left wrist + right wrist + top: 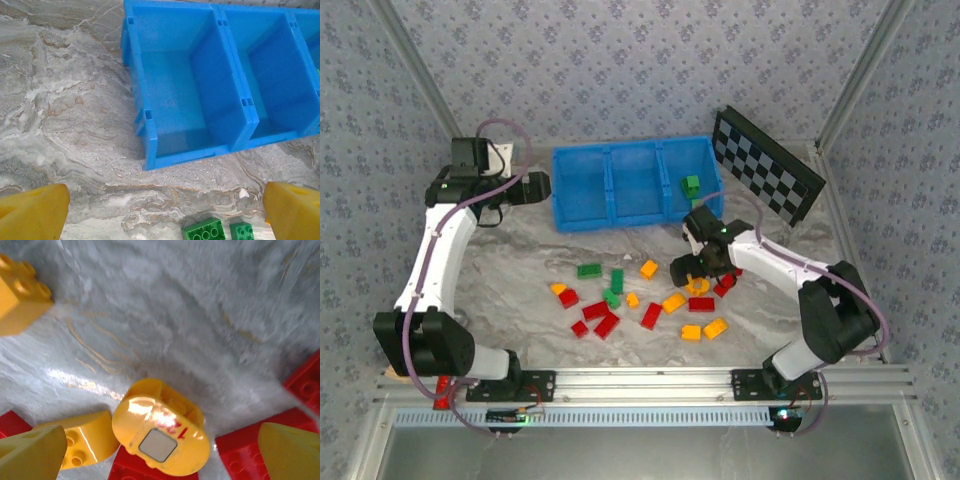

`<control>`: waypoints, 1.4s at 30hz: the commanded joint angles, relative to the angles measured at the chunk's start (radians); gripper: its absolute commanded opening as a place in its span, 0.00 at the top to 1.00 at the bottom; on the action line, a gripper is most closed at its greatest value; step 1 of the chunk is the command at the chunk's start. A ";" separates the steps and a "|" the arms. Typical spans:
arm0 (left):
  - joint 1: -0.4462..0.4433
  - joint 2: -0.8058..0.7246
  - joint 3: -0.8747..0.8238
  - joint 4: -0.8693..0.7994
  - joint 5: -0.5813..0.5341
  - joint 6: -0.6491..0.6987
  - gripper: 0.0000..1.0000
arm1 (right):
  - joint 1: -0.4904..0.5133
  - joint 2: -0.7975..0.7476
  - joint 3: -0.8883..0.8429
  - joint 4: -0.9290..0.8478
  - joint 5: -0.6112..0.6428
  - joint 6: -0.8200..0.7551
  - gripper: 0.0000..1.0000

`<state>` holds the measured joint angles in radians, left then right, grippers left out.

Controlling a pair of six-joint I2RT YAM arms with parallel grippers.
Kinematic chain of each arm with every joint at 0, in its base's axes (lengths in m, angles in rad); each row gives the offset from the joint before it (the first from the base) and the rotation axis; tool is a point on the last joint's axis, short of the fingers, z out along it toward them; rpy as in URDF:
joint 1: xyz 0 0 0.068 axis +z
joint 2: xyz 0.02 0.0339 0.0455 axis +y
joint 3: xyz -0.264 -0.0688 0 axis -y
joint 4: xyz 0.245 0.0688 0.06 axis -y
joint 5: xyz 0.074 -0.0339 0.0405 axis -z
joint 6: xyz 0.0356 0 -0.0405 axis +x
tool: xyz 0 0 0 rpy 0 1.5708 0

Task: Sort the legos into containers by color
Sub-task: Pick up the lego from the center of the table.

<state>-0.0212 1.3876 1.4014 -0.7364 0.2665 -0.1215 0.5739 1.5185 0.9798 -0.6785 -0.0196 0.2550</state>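
My right gripper next lowers its open fingers around the rounded yellow piece (698,286) (160,427) below and closes, since the fingers are already on both sides of it.
The blue tray (620,221) has three compartments; a green lego (691,186) lies in the right one. The left compartment (148,95) and the middle one (248,102) look bare. Red (607,324), green (589,270) and orange-yellow (716,327) legos lie scattered on the marbled table. My right gripper (695,268) hovers open and low over the pile; between its fingertips (30,455) lies a rounded yellow piece (160,427), resting partly on a red brick (145,469). My left gripper (542,186) is open beside the tray's left end, holding nothing.
A black-and-white checkered board (767,163) leans at the back right beside the tray. Three green pieces (204,231) lie in front of the tray. More red bricks (280,430) and a yellow brick (20,292) crowd the right gripper. Patterned walls enclose the table.
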 commanded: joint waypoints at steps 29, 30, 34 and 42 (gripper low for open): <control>0.007 -0.028 -0.015 0.014 0.039 -0.005 0.01 | 0.066 0.155 -0.002 0.029 0.128 0.109 0.54; 0.007 -0.028 -0.014 0.013 0.039 -0.004 0.01 | 0.063 0.147 0.024 0.010 0.132 0.094 0.55; 0.007 -0.035 -0.014 0.011 0.034 -0.001 0.01 | 0.046 0.127 0.182 -0.071 0.154 0.010 0.55; 0.008 -0.059 -0.018 0.010 -0.003 0.013 0.01 | 0.044 0.255 0.614 -0.052 0.226 -0.208 0.55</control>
<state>-0.0212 1.3651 1.3846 -0.7307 0.2760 -0.1215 0.6201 1.7073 1.5002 -0.7242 0.1509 0.1646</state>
